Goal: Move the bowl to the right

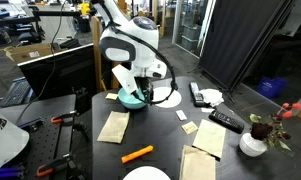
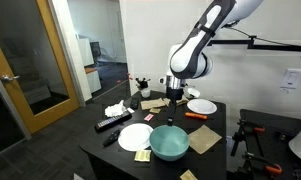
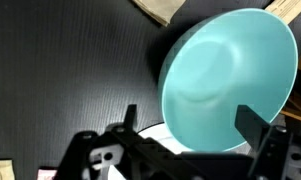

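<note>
My gripper moves down over the bowl's nearest rim [image 2: 169,128] [image 3: 164,100] next, one finger inside and one outside, since that thin rim already shows between its spread fingers.
The teal bowl [image 1: 131,97] sits on the dark table and is near the front edge in an exterior view [image 2: 170,143]. In the wrist view the bowl [image 3: 225,75] fills the upper right, seen from above. My gripper [image 1: 143,90] hangs close beside and above it in both exterior views [image 2: 173,96]. In the wrist view the gripper [image 3: 190,120] has its two fingers spread wide, with the bowl beyond the tips and nothing held between them.
White plates [image 2: 135,136] [image 2: 201,106] lie on the table, one beside the bowl. Also on the table are brown paper napkins [image 1: 113,126] [image 1: 203,140], an orange marker [image 1: 137,153], remotes [image 1: 226,120] and a white vase with flowers [image 1: 254,141].
</note>
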Controlling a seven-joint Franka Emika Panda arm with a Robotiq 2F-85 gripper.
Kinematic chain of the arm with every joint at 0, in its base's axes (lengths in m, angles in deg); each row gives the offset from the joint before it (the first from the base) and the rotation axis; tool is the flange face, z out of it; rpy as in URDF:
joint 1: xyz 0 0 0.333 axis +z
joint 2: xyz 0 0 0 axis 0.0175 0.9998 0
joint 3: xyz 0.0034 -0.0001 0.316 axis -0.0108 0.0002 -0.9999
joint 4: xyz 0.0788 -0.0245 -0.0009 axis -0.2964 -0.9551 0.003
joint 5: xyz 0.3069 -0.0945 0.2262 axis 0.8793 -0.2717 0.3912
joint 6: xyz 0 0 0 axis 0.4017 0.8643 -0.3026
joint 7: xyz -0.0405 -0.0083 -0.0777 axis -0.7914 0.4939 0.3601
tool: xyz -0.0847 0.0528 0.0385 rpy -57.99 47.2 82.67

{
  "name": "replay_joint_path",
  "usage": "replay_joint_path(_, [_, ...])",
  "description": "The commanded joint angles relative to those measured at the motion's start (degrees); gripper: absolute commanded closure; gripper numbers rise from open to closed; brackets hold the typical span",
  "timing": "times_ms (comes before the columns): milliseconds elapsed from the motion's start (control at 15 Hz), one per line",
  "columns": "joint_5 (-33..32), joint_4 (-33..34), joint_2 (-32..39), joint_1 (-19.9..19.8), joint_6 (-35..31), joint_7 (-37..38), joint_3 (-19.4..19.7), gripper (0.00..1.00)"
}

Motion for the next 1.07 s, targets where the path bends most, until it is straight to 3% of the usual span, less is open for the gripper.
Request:
replay_joint_path(0, [-0.7,2.7,3.5,-2.6,-1.1,-0.3,-2.4,0.0])
replay_joint_path(733, [-3.1,6.7,10.3,-5.1,-0.2,1.0,-4.9,0.0])
replay_joint_path(800, [-3.3,6.9,10.6,-5.3,-0.2,1.0,-5.0,0.08])
replay_joint_path(867, [-3.6,7.1,10.9,-5.5,-0.3,0.9,-5.2,0.26])
replay_joint_path(1000, [-4.1,7.4,11.3,-5.8,-0.1,1.1,-5.5,0.42])
